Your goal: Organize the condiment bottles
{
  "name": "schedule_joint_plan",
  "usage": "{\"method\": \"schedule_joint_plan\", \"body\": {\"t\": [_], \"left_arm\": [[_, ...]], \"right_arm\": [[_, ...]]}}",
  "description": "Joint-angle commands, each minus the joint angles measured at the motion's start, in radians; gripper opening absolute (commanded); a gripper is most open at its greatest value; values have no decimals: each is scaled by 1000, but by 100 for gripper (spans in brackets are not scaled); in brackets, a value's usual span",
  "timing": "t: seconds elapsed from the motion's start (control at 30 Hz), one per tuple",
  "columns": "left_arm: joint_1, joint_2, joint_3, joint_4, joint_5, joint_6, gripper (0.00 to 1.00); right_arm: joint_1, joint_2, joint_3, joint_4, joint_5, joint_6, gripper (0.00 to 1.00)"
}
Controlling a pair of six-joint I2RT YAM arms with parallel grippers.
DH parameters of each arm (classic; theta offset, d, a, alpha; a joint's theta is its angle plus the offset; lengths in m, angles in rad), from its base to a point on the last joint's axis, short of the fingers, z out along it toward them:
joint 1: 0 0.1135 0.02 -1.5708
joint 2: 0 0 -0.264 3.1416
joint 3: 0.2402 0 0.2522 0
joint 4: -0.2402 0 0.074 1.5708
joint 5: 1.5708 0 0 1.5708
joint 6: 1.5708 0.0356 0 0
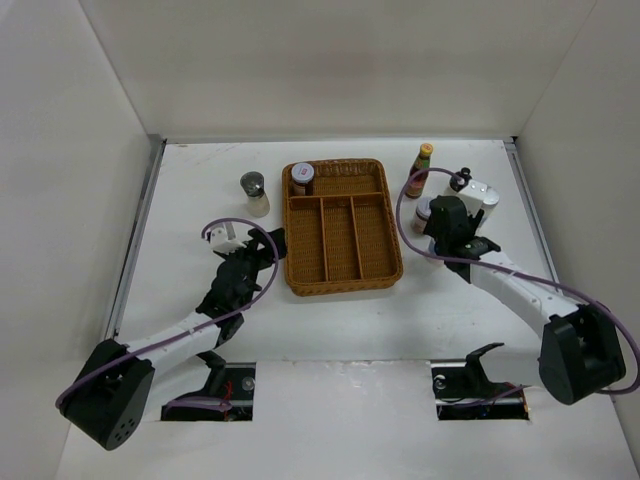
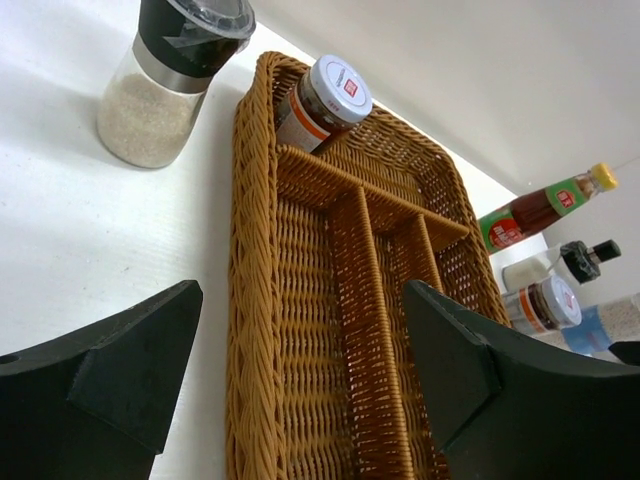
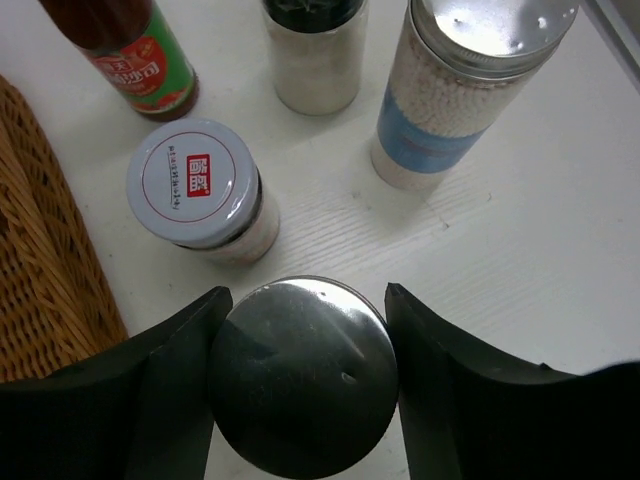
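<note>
I need to lift the white bottle with my right gripper, move it outward over the tray and lower it to release it in the tray's cross compartment (image 1: 337, 183), because there is room there beside the red-labelled jar.
My right gripper (image 3: 303, 372) is shut on the silver cap of a white bottle (image 3: 300, 385), which stands on the table right of the tray. Behind it stand a short red-labelled jar (image 3: 195, 185), the red sauce bottle (image 3: 140, 55), the black-capped bottle (image 3: 315, 50) and the other blue-banded silver-capped bottle (image 3: 455, 100). My left gripper (image 2: 300, 380) is open and empty, low over the left edge of the wicker tray (image 2: 300, 300). A second red-labelled jar (image 2: 325, 100) stands in the left corner of the tray's back compartment. The grey-lidded shaker (image 2: 170, 90) stands on the table left of the tray.
The tray (image 1: 342, 230) lies mid-table with three long compartments and a cross one at the back. The right-side bottles cluster near my right gripper (image 1: 440, 235). White walls close in the table at the back and on both sides.
</note>
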State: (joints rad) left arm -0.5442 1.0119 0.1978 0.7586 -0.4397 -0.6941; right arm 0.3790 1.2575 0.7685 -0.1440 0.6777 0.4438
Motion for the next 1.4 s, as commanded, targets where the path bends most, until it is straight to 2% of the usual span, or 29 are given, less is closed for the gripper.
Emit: {"method": "schedule_joint_plan", "body": {"t": [0.0, 0.07, 0.2, 0.3, 0.53, 0.7, 0.8, 1.1, 1.37], "left_arm": [[3, -10, -1, 70, 6, -12, 81], [14, -10, -4, 70, -2, -13, 81], [23, -16, -12, 70, -4, -21, 81], [39, -6, -12, 71, -8, -28, 81], [68, -25, -26, 67, -7, -36, 81], [59, -41, -26, 62, 12, -44, 81], [63, -26, -24, 67, 12, -45, 81], [54, 1, -14, 71, 27, -50, 81], [53, 8, -14, 87, 29, -50, 81]], "right_arm": [[2, -38, 2, 66, 8, 19, 54], [60, -82, 37, 41, 66, -8, 50], [207, -125, 156, 3, 181, -91, 49], [277, -84, 268, 35, 160, -129, 49], [304, 288, 579, 300, -98, -230, 49], [306, 572, 845, 340, -116, -329, 49], [298, 686, 955, 336, -161, -326, 49], [281, 853, 1011, 366, -190, -289, 50], [231, 853, 1072, 391, -193, -272, 49]]}}
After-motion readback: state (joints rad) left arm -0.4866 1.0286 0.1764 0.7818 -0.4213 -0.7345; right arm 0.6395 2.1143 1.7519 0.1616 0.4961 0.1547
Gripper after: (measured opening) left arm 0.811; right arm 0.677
